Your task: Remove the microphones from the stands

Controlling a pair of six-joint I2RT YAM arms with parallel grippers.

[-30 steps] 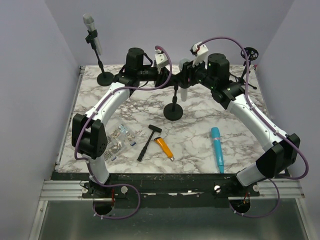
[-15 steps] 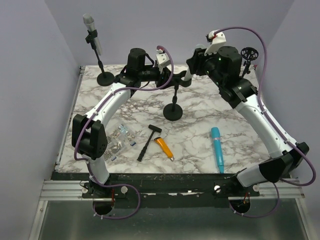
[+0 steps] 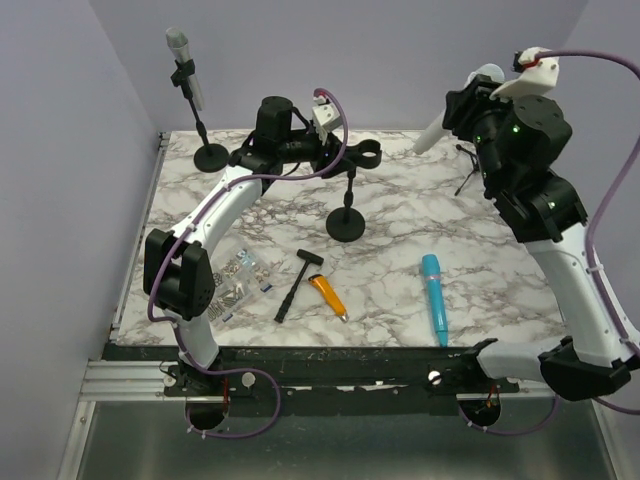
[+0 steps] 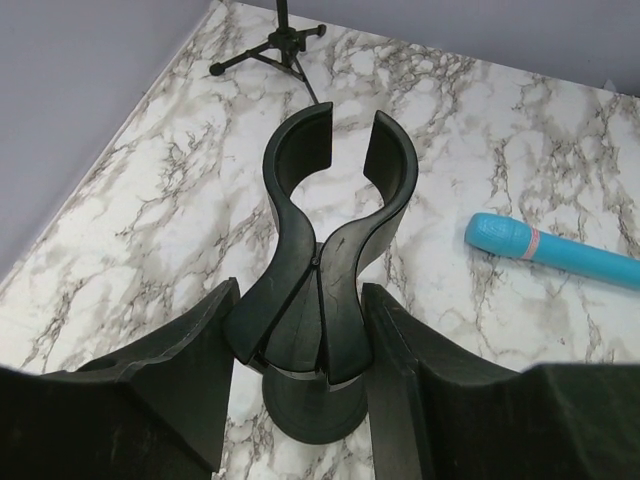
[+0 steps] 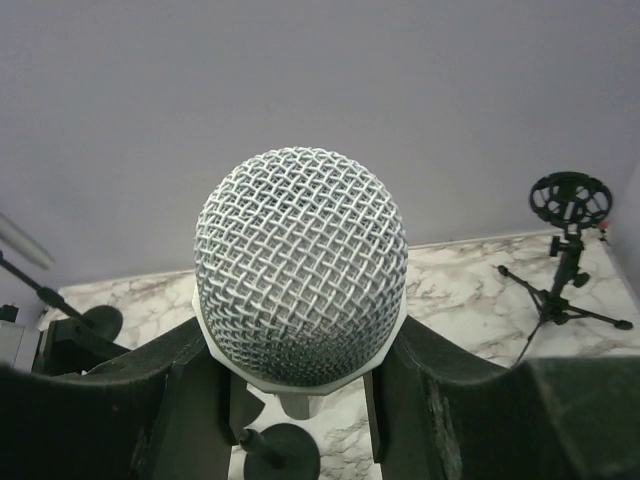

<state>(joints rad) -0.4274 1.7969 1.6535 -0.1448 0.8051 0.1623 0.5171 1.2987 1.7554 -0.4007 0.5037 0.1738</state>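
Note:
My right gripper moves the microphone (image 3: 436,131) back and down to the bare tabletop (image 3: 407,300) beside the teal cylinder next and releases it there.
The black stand (image 3: 346,222) is at mid-table, and its clip (image 3: 365,154) is empty. In the left wrist view the clip (image 4: 335,170) gapes open. My left gripper (image 3: 338,160) (image 4: 300,300) is shut on the back end of the stand's clip, squeezing it. My right gripper (image 3: 468,103) (image 5: 300,345) is shut on the white microphone (image 3: 436,131), held high above the table's back right, clear of the stand. Its mesh head (image 5: 300,280) fills the right wrist view.
A second microphone (image 3: 186,72) is on a stand (image 3: 210,157) at back left. A tripod stand (image 3: 469,172) (image 5: 568,205) is at back right. A teal cylinder (image 3: 435,296) (image 4: 555,250), a hammer (image 3: 296,283), an orange-handled tool (image 3: 328,296) and a parts bag (image 3: 236,278) lie near the front.
My right arm has lifted up and to the right with the microphone, pulling it out of the clip. My left gripper has stayed on the stand.

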